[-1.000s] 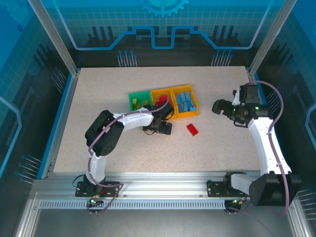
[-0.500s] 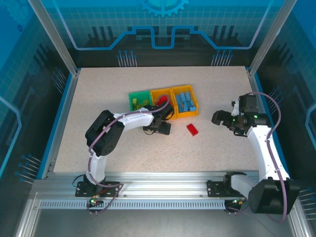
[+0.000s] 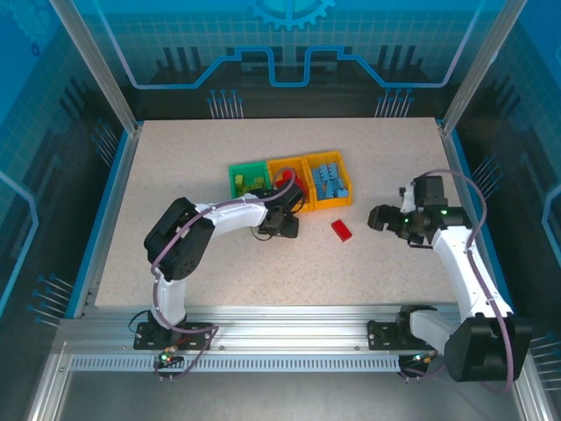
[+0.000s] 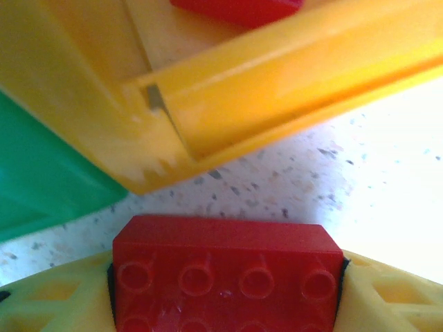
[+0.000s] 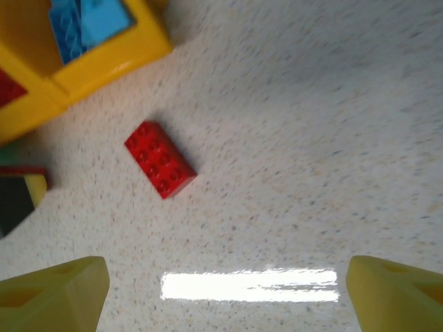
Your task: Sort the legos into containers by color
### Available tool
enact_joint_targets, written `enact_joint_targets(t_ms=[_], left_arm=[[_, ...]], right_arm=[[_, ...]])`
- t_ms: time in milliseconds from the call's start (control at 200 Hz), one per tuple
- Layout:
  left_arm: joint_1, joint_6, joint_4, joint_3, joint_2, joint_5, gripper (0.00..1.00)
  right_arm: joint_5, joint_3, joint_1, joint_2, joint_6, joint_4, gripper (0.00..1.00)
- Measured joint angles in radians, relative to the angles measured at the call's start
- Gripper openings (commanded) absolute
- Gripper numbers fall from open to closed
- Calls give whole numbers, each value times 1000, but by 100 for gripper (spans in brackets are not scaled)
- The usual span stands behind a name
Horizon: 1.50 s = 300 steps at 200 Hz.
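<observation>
My left gripper will next move up and outward over the near side of the middle bin, above the middle bin, to release its lego, because a red lego is already inside.
My left gripper is shut on a red lego, held just above the table in front of the middle orange-yellow bin. From above, the left gripper sits at that bin's near wall. Another red lego lies loose on the table; in the right wrist view this red lego is ahead and left of my right gripper, which is open and holds nothing. The right gripper hovers to its right. The green bin holds lime legos, and the right orange-yellow bin holds blue legos.
A red lego lies inside the middle bin. The green bin's corner touches that bin on the left. Bare speckled table stretches to the left, right and front of the three bins. Blue rails edge the table.
The right arm has swung down and left, bringing its open gripper nearer the loose red lego. The left gripper with its red lego has risen slightly.
</observation>
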Motion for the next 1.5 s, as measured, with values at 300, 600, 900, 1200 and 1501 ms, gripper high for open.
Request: enact_joint_targets(t_ms=[300,600,900,1200,1501], left_arm=[[26,-14,-128,274,-50,16,56],[180,-2,-204,677,160,82,60],[196,-4,-261,700,279,161,75],[196,-23,-246,698,269,193,99],[203,-67,-194,424,7,155,99]], right_arm=[[88,-59,260,138,5,103,91],[153,19,347,380,-11,167,89],[224,154,390,581,-63,197,80],[252,180,391,674,-68,196,33],[228,192,452,503,-43,154,18]])
